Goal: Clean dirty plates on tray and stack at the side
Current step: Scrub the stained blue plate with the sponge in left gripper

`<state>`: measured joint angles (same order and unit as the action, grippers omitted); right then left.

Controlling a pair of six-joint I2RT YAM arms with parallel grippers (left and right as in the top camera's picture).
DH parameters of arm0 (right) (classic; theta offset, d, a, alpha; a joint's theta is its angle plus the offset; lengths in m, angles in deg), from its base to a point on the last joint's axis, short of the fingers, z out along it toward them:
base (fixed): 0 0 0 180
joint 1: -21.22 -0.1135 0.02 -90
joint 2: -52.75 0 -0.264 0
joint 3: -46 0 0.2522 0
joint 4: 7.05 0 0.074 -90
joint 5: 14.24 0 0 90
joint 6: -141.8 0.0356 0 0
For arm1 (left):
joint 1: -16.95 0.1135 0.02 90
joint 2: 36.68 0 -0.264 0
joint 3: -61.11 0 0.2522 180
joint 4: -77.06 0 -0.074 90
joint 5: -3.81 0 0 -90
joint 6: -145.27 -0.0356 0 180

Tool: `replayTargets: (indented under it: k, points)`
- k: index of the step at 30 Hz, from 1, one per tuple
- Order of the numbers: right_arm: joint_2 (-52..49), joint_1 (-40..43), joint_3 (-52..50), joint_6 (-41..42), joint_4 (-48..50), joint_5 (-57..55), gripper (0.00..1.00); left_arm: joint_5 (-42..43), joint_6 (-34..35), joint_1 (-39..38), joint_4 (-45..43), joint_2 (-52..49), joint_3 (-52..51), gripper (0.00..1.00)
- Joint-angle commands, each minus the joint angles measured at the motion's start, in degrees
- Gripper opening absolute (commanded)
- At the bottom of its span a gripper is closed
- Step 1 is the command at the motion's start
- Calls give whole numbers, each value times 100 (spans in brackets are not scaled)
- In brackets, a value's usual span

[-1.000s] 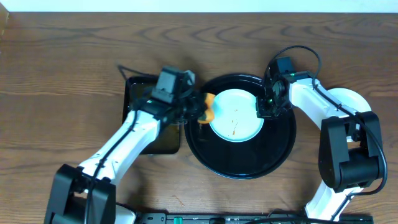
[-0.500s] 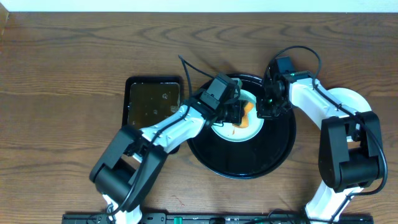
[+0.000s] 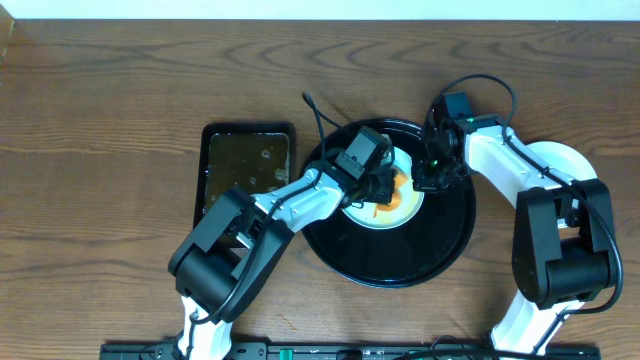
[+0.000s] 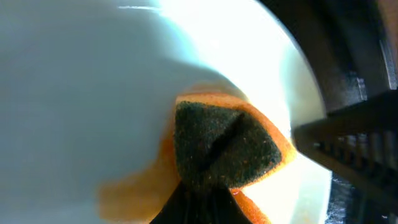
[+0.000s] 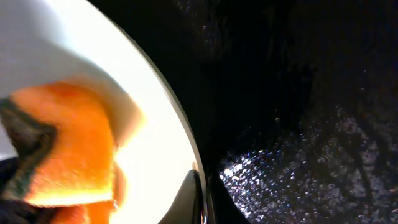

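Observation:
My right gripper will next move toward the rectangular tray [image 3: 246, 166] to its left in the overhead view and let go of the plate's rim, because the round tray is underneath.
A pale mint-white plate [image 3: 372, 219] lies in the round black tray [image 3: 385, 281]. My left gripper [image 3: 385, 183] is shut on an orange sponge with a dark green scrub side [image 4: 224, 146] and presses it on the right part of the plate [image 4: 93, 93]. An orange-brown smear shows beside the sponge. My right gripper [image 3: 430, 177] is shut on the plate's right rim [image 5: 149, 149]; its fingertips [image 5: 202, 199] pinch the edge over the tray [image 5: 298, 93]. The sponge also shows in the right wrist view [image 5: 68, 149]. Another pale plate [image 3: 562, 160] lies on the table at the right, partly under my right arm.
A rectangular black tray [image 3: 247, 170] holding wet residue stands left of the round tray. The right gripper's fingers [image 4: 348, 146] show close to the sponge in the left wrist view. Wooden table all round.
My left gripper has carried the sponge from the rectangular tray's edge rightward onto the plate, and now sits a little farther right. The right gripper has held still on the rim.

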<state>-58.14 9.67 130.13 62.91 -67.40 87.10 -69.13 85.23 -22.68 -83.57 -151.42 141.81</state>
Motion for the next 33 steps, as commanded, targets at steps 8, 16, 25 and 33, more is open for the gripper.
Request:
replayTargets:
  k: [8, 16, 25, 33]
  points:
    - [-35, -52, -144, -46, -92, -164, 1, -407, -503, 385, 1617, 269, -149, 7]
    - [-35, -55, -144, -46, -114, -164, 1, -1257, -789, 557, 1399, 1294, -133, 8]
    - [-35, -55, -144, -46, -105, -166, 1, -960, 0, 79, 1268, 1104, -199, 7]
    - [-35, -55, -144, -48, -116, -164, 1, -955, 640, -411, 1005, 675, -199, 8]
